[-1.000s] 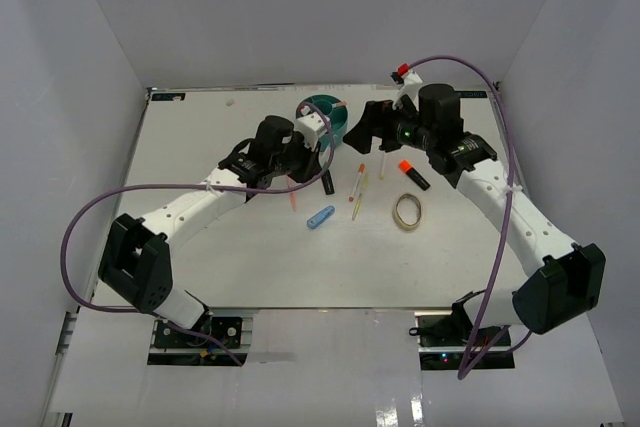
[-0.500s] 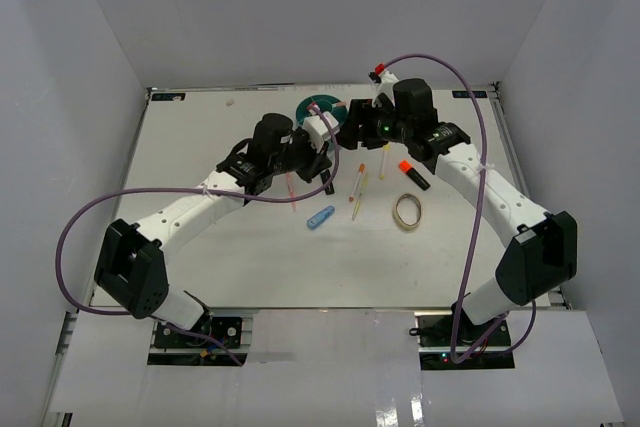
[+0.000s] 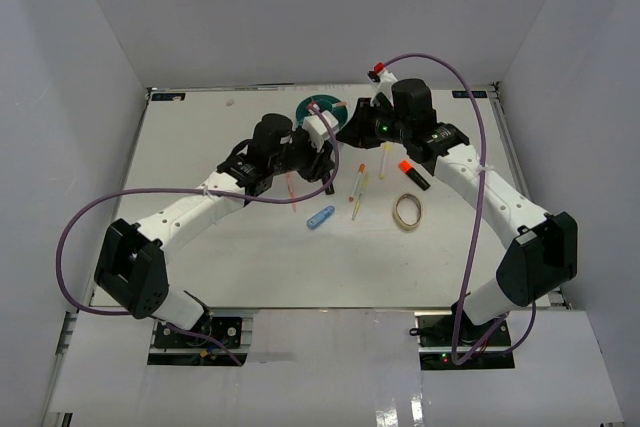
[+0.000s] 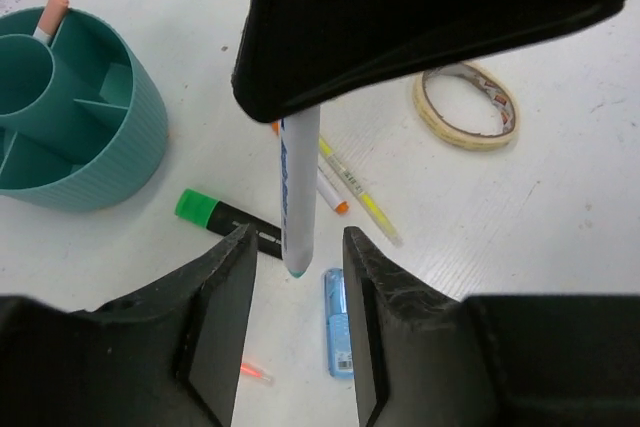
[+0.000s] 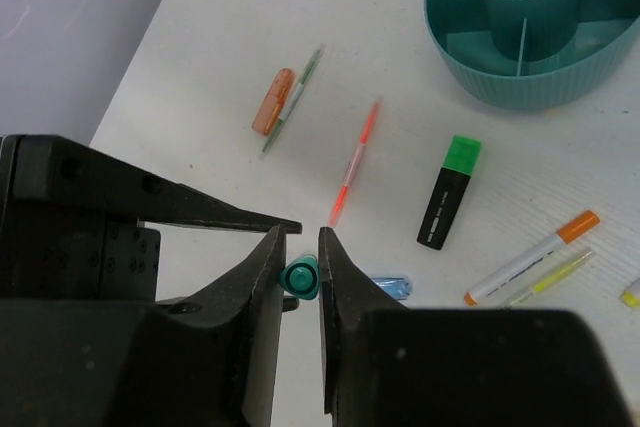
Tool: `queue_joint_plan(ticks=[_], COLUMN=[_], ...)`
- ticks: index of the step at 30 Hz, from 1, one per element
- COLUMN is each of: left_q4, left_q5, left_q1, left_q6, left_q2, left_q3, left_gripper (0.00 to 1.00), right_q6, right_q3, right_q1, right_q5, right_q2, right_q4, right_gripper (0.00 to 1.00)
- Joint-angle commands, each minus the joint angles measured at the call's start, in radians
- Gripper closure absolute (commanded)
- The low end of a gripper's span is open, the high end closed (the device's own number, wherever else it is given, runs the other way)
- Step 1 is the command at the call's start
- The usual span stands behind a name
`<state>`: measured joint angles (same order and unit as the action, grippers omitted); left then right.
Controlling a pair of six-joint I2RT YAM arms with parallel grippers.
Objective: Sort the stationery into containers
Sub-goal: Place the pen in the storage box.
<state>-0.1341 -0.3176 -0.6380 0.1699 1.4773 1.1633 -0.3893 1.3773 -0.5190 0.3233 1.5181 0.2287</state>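
Observation:
The right gripper will next move outward over the organizer's section already holding the salmon-tipped pen, lower the green-tipped pen and let it go, because the section is outward of and below it.
A white pen with a teal end hangs upright between the fingers of my left gripper, which stands open and clear of it. My right gripper is shut on that pen's teal end from above. Both grippers meet just in front of the teal organizer, which has a salmon-tipped pen in one compartment. On the table lie a green-capped highlighter, a light-blue clip, a yellow pen, a red pen and a tape ring.
An orange-capped highlighter lies right of the pens. A salmon eraser and a thin green pencil lie left of the red pen. White walls enclose the table on three sides. Purple cables loop from both arms.
My right arm swung left to the left gripper and its jaws closed on the pen's teal end. The left gripper's jaws then opened off the pen.

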Motion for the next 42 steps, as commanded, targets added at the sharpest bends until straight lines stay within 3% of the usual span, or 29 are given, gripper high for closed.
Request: queue_joint_plan(ticks=[1, 2, 5, 8, 14, 17, 25, 33, 42], left_q4=[0.031, 0.04, 0.042, 0.027, -0.055, -0.055, -0.131, -0.139, -0.139], left_q5=[0.055, 0.081, 0.172, 0.204, 0.213, 0.241, 0.233, 0.224, 0.202], left_q1=[-0.003, -0.003, 0.018, 0.078, 0.218, 0.242, 0.262, 0.262, 0.262], left_q6=[-0.016, -0.021, -0.073, -0.177, -0.406, -0.44, -0.468, -0.471, -0.48], left_q2=[-0.045, -0.045, -0.035, -0.023, -0.006, 0.009, 0.071, 0.077, 0.074], left_q3=[-0.027, -0.045, -0.068, -0.071, -0.066, -0.091, -0.036, -0.028, -0.025], left_gripper=[0.47, 0.29, 0.09, 0.02, 0.02, 0.02, 0.02, 0.02, 0.02], right_q6=[0.021, 0.036, 0.079, 0.108, 0.118, 0.122, 0.151, 0.153, 0.152], right_q3=[-0.007, -0.004, 0.009, 0.037, 0.062, 0.089, 0.241, 0.269, 0.37], right_q1=[0.005, 0.005, 0.01, 0.03, 0.088, 0.108, 0.112, 0.111, 0.103], right_q5=[-0.053, -0.067, -0.156, -0.242, -0.325, -0.371, -0.334, -0.261, -0.216], right_q2=[-0.027, -0.029, -0.027, -0.003, 0.077, 0.14, 0.356, 0.488, 0.616], right_q4=[-0.054, -0.071, -0.103, -0.149, -0.357, -0.465, -0.581, -0.712, -0.71], right_gripper=[0.92, 0.92, 0.92, 0.92, 0.92, 0.92, 0.92, 0.92, 0.86])
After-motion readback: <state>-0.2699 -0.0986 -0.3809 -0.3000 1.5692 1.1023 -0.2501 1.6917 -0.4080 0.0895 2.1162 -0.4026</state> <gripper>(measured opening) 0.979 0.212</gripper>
